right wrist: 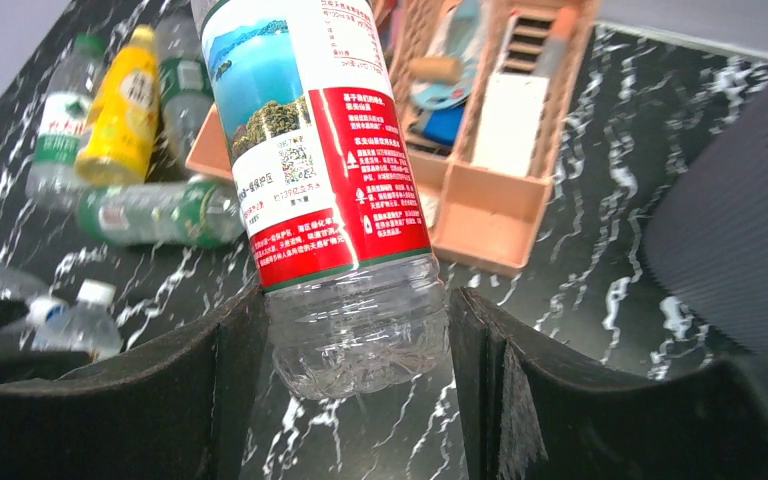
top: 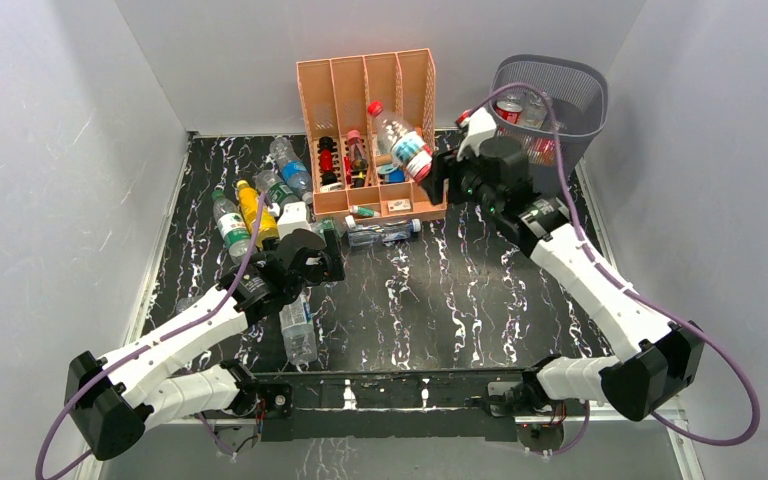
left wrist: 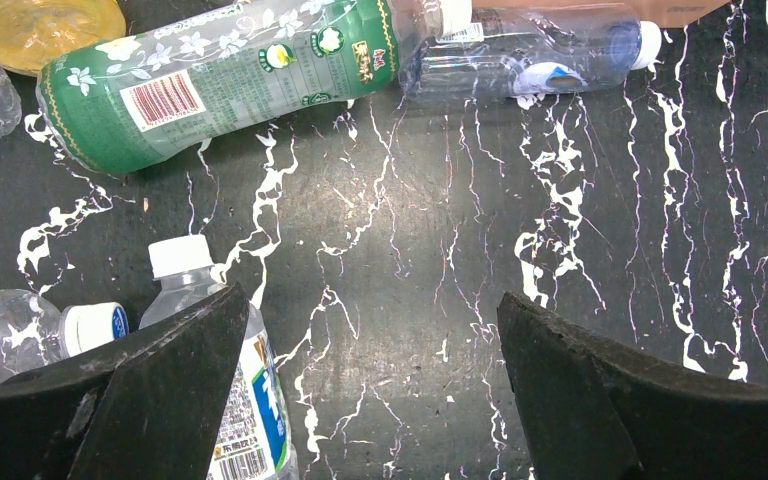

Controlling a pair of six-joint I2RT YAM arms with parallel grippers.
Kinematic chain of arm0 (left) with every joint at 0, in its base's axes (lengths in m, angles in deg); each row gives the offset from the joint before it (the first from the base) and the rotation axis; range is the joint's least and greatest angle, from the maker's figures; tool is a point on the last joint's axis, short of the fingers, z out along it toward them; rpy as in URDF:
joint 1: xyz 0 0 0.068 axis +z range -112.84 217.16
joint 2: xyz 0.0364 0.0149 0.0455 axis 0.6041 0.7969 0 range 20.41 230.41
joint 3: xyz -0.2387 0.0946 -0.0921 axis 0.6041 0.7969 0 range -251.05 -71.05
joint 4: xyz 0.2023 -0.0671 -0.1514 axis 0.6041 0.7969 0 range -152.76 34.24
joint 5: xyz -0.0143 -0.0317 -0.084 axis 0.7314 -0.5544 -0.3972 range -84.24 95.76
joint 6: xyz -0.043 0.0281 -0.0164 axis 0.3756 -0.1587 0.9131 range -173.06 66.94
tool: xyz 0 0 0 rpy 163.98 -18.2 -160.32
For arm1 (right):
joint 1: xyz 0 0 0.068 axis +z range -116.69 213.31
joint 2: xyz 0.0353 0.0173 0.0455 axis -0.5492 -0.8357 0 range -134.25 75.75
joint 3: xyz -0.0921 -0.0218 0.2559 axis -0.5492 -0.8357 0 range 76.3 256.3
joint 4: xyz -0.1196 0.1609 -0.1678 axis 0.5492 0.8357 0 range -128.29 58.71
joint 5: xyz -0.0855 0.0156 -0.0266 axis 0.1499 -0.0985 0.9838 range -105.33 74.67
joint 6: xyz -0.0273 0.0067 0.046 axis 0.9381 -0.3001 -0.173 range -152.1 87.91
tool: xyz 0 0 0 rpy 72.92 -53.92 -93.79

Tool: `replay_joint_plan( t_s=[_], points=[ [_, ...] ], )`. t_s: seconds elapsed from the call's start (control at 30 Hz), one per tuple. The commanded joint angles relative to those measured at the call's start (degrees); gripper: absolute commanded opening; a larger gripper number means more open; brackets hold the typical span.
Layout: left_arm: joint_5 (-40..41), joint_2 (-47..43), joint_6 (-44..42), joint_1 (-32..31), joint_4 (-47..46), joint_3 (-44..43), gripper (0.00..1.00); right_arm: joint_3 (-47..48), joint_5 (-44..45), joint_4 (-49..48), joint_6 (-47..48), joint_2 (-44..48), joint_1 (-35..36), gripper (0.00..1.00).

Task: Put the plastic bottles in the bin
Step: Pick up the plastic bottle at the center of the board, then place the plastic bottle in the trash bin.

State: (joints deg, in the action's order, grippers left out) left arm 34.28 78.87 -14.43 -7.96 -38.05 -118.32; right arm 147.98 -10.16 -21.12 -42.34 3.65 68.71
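Note:
I need to raise my right gripper outward over the bin's opening (top: 532, 103), to its right in the top view, and release the bottle above those inside.
My right gripper (top: 434, 170) is shut on the base of a clear bottle (top: 400, 140) with a red cap and a red and blue label, held tilted in the air in front of the peach organizer. In the right wrist view the bottle (right wrist: 325, 170) sits between the fingers of that gripper (right wrist: 350, 345). The dark mesh bin (top: 552, 92) stands at the back right, just behind this gripper, with bottles inside. My left gripper (top: 328, 256) is open and empty low over the table (left wrist: 370, 330). A clear white-capped bottle (left wrist: 205, 330) lies by its left finger.
The peach organizer (top: 360, 90) stands at the back centre. Several bottles lie at the left: a yellow one (top: 255, 212), a green one (left wrist: 210, 85), clear ones (top: 230, 225). A clear bottle (top: 380, 232) lies before the organizer, another (top: 298, 325) beside the left arm.

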Motion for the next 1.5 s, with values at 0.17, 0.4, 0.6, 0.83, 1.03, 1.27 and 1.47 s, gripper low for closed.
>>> replay_joint_plan(
  t_s=[0.17,0.4,0.6,0.83,1.03,1.27,1.47],
  points=[
    [0.40,-0.37,0.06,0.21,0.78,0.01,0.95,12.31,-4.20,-1.45,-2.48,-1.80,-10.27,0.53],
    [0.32,-0.31,-0.23,0.22,0.65,0.29,0.95,18.58,-5.99,-1.17,-4.40,-4.76,-18.50,0.54],
    [-0.11,-0.57,-0.03,0.21,0.60,0.90,0.95,21.94,-11.38,-2.07,-9.38,-7.34,-29.64,0.54],
    [0.14,-1.17,0.02,0.21,1.03,1.08,0.95,23.83,-19.12,-2.95,-16.01,-10.65,-42.79,0.54],
    [0.05,-1.09,0.09,0.20,0.87,1.17,0.95,23.59,-23.29,-3.60,-19.67,-12.37,-48.80,0.58],
    [-0.19,-0.37,0.04,0.22,0.47,0.87,0.95,23.96,-23.96,-3.15,-20.43,-13.02,-50.19,0.81],
    [-0.22,-0.26,0.04,0.21,0.58,0.69,0.95,26.68,-24.19,-1.29,-20.25,-15.24,-50.73,0.91]
  ],
)
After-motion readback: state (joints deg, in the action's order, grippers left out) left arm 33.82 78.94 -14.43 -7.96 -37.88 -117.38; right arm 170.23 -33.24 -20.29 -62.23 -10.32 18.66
